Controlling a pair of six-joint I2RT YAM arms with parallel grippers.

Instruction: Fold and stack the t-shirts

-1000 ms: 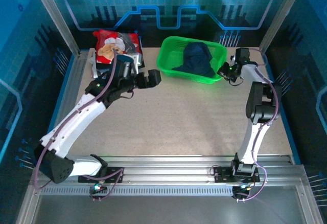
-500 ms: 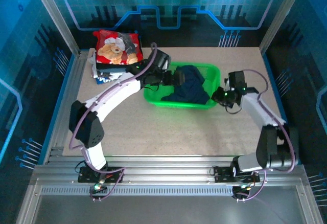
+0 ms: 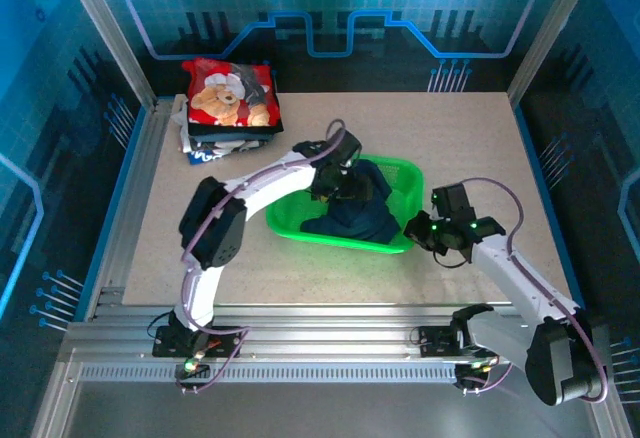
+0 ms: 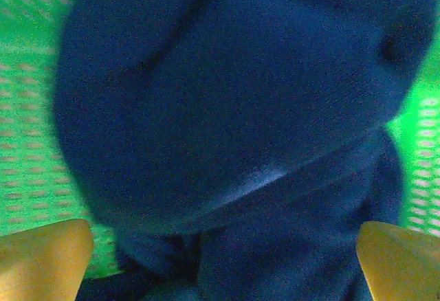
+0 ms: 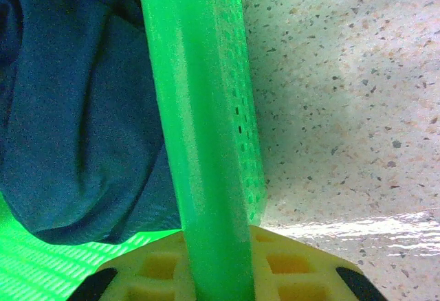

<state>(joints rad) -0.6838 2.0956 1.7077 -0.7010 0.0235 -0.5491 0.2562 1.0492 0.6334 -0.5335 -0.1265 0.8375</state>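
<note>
I will next pull the basket outward with my right gripper to the far corner on its own side [image 3: 490, 126] and then let go of the basket's rim, because the basket [image 3: 335, 240] is in the middle of the table.
A crumpled navy t-shirt [image 3: 357, 214] lies in the green mesh basket [image 3: 335, 240] at mid-table. My left gripper [image 3: 335, 180] hangs open just over it; in the left wrist view its yellow fingertips [image 4: 41, 260] stand wide apart at the bottom corners with the navy t-shirt [image 4: 227, 95] between them and the basket floor [image 4: 27, 108] behind. My right gripper [image 3: 412, 226] is shut on the basket's right rim [image 5: 199, 108], which runs between its jaws [image 5: 216, 273]; the navy cloth [image 5: 75, 108] lies just inside. A folded red teddy-bear t-shirt [image 3: 230, 93] tops the stack at the back left.
Under the red shirt lie folded blue and white shirts [image 3: 205, 148]. Bare speckled tabletop [image 3: 470, 148] spreads right of and behind the basket. Metal frame posts and rails [image 3: 140, 158] border the table on both sides.
The basket has slid toward the near edge, pulled by my right gripper. My left gripper has moved from the basket's left rim to over the navy shirt inside it.
</note>
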